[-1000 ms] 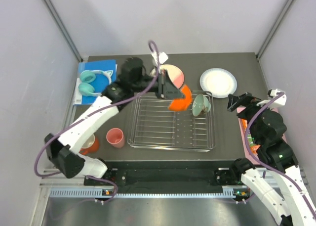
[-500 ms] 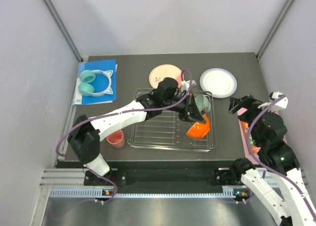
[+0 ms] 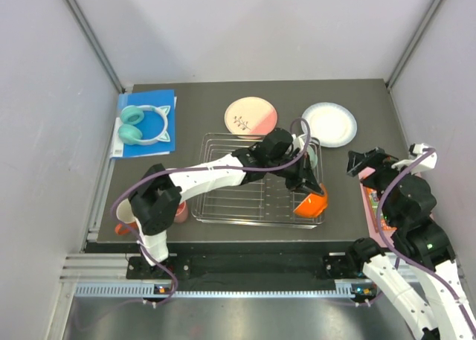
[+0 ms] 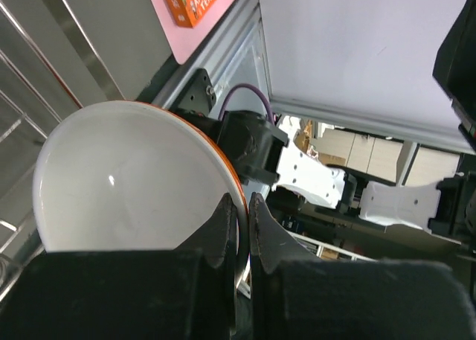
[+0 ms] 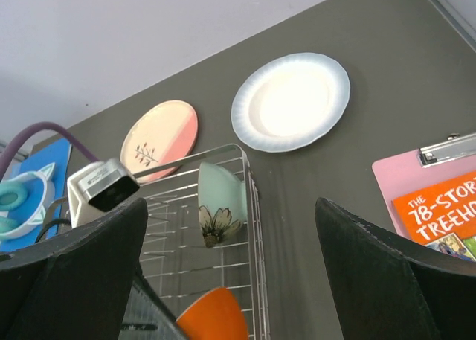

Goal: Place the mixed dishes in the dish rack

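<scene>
I should next bring the orange bowl down with my left gripper into the rack's near corner below it and release the orange bowl's rim, because the mint-green bowl (image 3: 310, 158) already takes the rack's far corner.
My left gripper (image 3: 303, 185) reaches across the dish rack (image 3: 223, 215) and is shut on the rim of the orange bowl with white inside (image 3: 311, 204), which is at the rack's near right corner. In the left wrist view the gripper (image 4: 238, 203) pinches the bowl's rim (image 4: 126, 184). The mint-green bowl (image 3: 310, 158) stands on edge in the rack's far right corner, also in the right wrist view (image 5: 221, 199). The pink-and-cream plate (image 3: 251, 115) and white plate (image 3: 329, 124) lie behind the rack. The pink cup (image 3: 178, 210) and orange mug (image 3: 125, 225) are partly hidden behind the left arm. My right gripper (image 3: 365, 161) is open and empty, right of the rack.
Teal headphones (image 3: 140, 124) lie on a blue board (image 3: 146, 102) at the far left. A pink clipboard with an orange book (image 5: 439, 187) lies at the right table edge under my right arm. Grey walls close in both sides.
My left arm has carried the orange bowl from above the rack's far middle to its near right corner and lowered it. The right arm has barely moved.
</scene>
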